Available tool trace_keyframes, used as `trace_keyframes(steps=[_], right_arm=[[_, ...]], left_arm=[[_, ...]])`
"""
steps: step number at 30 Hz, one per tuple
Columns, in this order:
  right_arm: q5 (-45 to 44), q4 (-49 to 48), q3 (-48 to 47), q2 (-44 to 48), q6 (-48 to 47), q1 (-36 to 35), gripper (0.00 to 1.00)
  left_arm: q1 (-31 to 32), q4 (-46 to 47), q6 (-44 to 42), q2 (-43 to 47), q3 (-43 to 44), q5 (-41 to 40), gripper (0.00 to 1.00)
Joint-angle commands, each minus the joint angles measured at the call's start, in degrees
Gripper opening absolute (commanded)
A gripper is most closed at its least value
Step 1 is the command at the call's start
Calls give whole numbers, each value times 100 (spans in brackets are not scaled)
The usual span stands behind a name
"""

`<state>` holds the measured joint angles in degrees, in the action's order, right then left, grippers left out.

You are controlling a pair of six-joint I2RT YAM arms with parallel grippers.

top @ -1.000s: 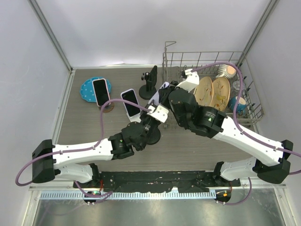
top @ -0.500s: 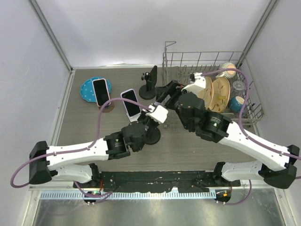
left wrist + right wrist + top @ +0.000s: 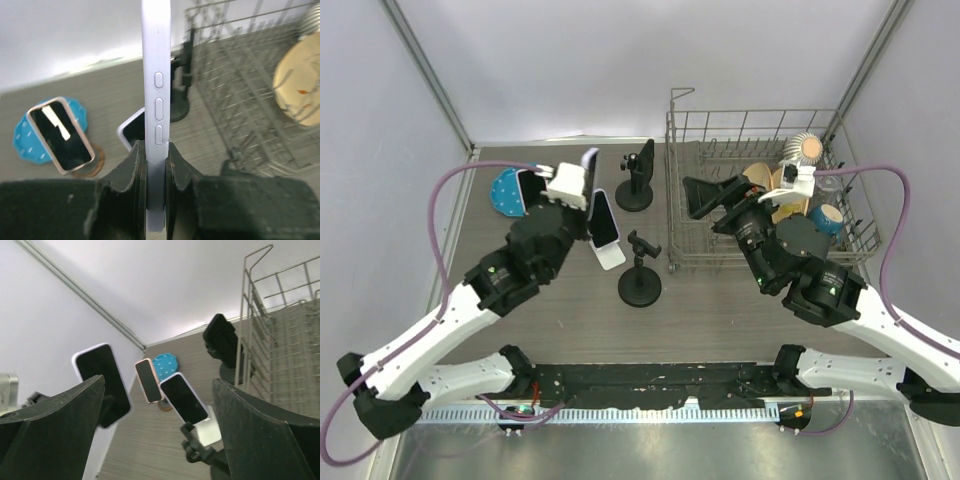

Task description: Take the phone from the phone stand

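I will swing my left gripper down next and release the lavender-cased phone, as bare tabletop near the blue plate is below and to the phone's left in the top view.
In the top view my left gripper (image 3: 582,186) is raised over the back left of the table, shut on a lavender-cased phone (image 3: 590,160). The left wrist view shows that phone (image 3: 156,95) edge-on, clamped between the two fingers (image 3: 134,170) of the left gripper (image 3: 156,162). The black phone stand (image 3: 640,272) stands empty mid-table, well to the right of the held phone. My right gripper (image 3: 712,195) hangs open over the dish rack's left part, holding nothing. In the right wrist view, the right gripper (image 3: 159,385) has its jaws wide apart; the held phone (image 3: 100,382) and the empty stand (image 3: 200,452) show beyond it.
A white-cased phone (image 3: 605,222) leans on a white stand. A pink-cased phone (image 3: 533,195) sits on a stand by a blue plate (image 3: 507,190). A dark phone on a black stand (image 3: 640,172) is at the back. The wire dish rack (image 3: 760,125) holds plates and cups on the right.
The left gripper closed on the phone, took it from the right gripper and carried it back-left. The right gripper opened, left the stand area and drew back over the rack.
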<state>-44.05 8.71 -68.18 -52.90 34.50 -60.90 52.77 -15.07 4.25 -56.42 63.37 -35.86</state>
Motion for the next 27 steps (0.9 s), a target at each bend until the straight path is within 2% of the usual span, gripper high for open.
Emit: trace_keyframes(steps=[1,8,9,11,12,20,24,27], right_arm=[[-314,-238,366,210,-908,8,93],[-367,-308,937,289,-1936,17,96],[-402,-378,1051,307,-2034,35,96],[-481,-755,1490,447,-2386,70,97],[-508,-1026,1788,500,-2474,122,97],[-736,-2047,3169,1466,-3203,351,100],[-885,-3004,4091,2020,-3747,351,100],[-991,-3463,4471,2302,-3810,351,100]], left_arm=[[-1291,-1320,910,368,290,1201,0],[-3420,-2228,1183,536,27,2317,0],[-3971,-2307,1209,553,-35,2485,0],[-4536,-2369,1314,527,-228,3011,0],[-5079,-2334,1333,501,-316,3171,0],[-6357,-1939,1632,-368,-809,3366,0],[-6692,-1657,1614,-1192,-783,3331,0],[-6780,-1666,1491,-1721,-590,3235,0]])
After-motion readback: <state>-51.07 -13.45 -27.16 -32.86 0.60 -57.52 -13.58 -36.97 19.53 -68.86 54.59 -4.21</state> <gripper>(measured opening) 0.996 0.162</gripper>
